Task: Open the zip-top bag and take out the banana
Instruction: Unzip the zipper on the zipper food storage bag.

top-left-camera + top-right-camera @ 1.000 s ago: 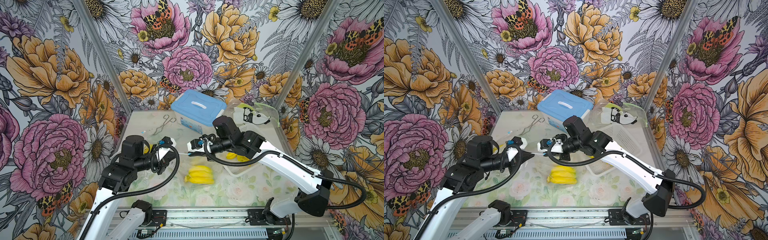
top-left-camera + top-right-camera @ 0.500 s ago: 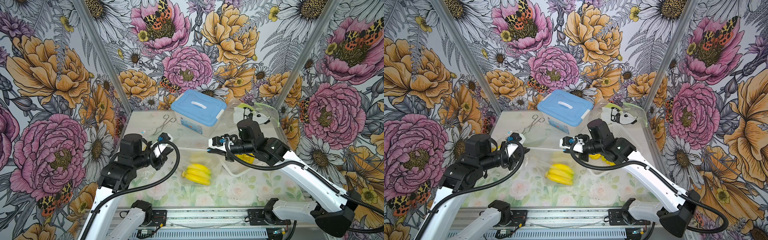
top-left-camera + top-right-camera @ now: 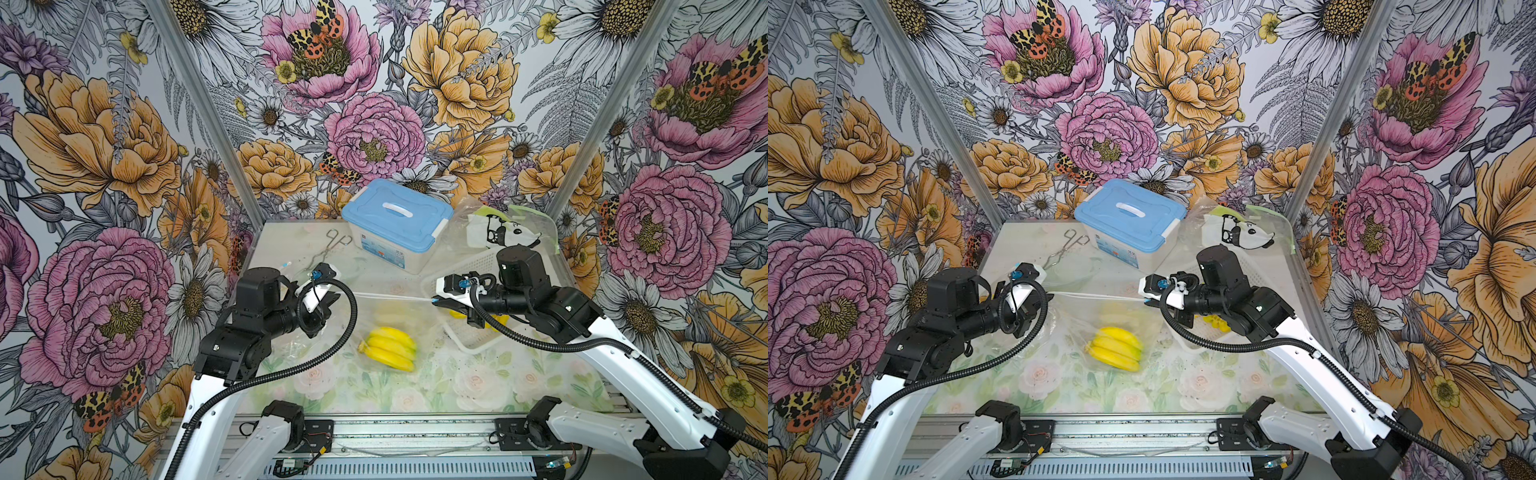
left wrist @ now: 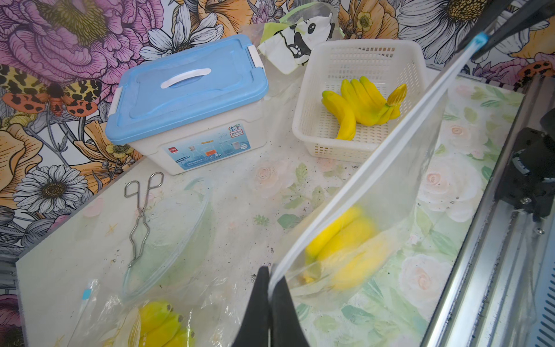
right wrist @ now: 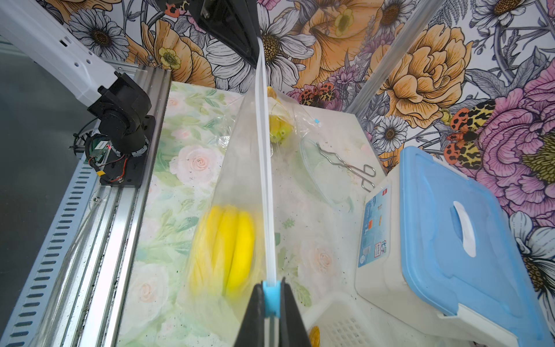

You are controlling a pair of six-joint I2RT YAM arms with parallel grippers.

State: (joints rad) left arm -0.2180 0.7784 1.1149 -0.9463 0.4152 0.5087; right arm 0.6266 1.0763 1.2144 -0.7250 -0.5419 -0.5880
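The blue slider (image 3: 436, 301) (image 5: 271, 297) sits at the zip's end, so my right gripper will next move a little farther from my left gripper and open to let it go.
The clear zip-top bag (image 3: 376, 318) is stretched taut between both grippers above the table, its white zip strip (image 5: 264, 180) running straight from one to the other. A yellow banana bunch (image 3: 388, 343) (image 3: 1116, 343) sits inside it, low near the table and blurred in both wrist views (image 4: 342, 237) (image 5: 225, 243). My left gripper (image 3: 332, 296) (image 4: 271, 276) is shut on the bag's top corner. My right gripper (image 3: 434, 299) (image 5: 271, 288) is shut on the blue slider (image 5: 271, 297) at the opposite end of the zip.
A blue-lidded storage box (image 3: 397, 216) stands at the back, with metal tongs (image 3: 328, 253) to its left. A white basket (image 4: 339, 150) under my right arm holds another banana bunch (image 4: 360, 105). A second bag with bananas (image 4: 159, 324) lies beneath my left gripper. A panda-print bag (image 3: 503, 226) is at the back right.
My right gripper has pulled the blue slider rightward along the zip, away from the left gripper. The bag is now stretched out and the banana inside has shifted slightly.
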